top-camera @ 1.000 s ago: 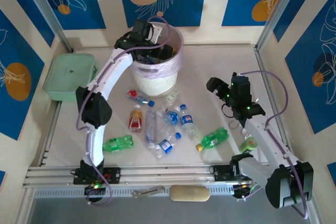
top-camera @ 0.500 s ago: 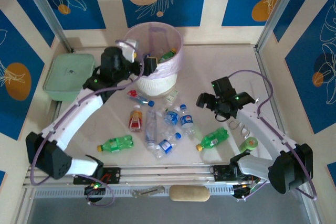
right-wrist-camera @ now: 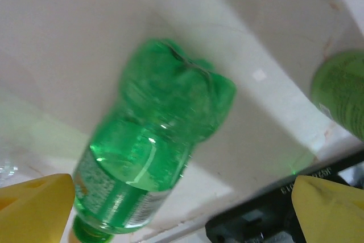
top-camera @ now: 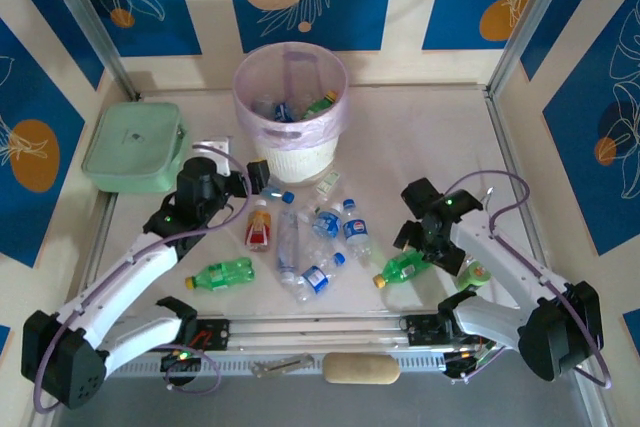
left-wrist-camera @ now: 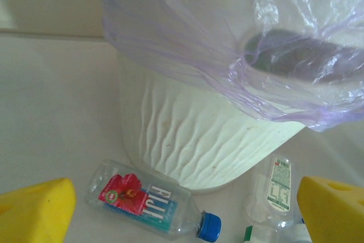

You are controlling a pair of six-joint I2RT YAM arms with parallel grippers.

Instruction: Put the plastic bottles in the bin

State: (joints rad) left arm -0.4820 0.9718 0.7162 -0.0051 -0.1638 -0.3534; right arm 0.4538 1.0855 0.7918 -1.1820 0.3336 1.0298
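I should next bring my right gripper down onto the body of the green bottle (top-camera: pixel 406 266) (right-wrist-camera: pixel 149 140), because that bottle is lying on the tabletop under the gripper's spread yellow fingers.
The bin (top-camera: pixel 290 142) is a white ribbed basket with a purple liner (left-wrist-camera: pixel 227 38), and a few bottles lie inside it. Several plastic bottles lie on the table in front of it. My left gripper (top-camera: pixel 256 180) is open and well above the table beside the bin, angled toward a clear blue-capped bottle (left-wrist-camera: pixel 151 206) with a red flower label. That bottle lies well below its yellow fingertips (left-wrist-camera: pixel 34 211). My right gripper (top-camera: pixel 428 249) is open above a green bottle (right-wrist-camera: pixel 153 157) lying on the table (top-camera: pixel 405 265). Neither gripper holds anything.
A pale-green lidded box (top-camera: pixel 132 145) sits left of the bin. A red-labelled bottle (top-camera: pixel 258 227), clear blue-labelled bottles (top-camera: pixel 355 232) and a green bottle (top-camera: pixel 225 273) lie mid-table. Another green bottle (top-camera: pixel 472 273) lies by the right arm's base. The rail (top-camera: pixel 300 332) runs along the near edge.
My left arm has swung back from over the bin to above the bottle at its base. My right gripper has moved toward the near edge, over the green bottle.
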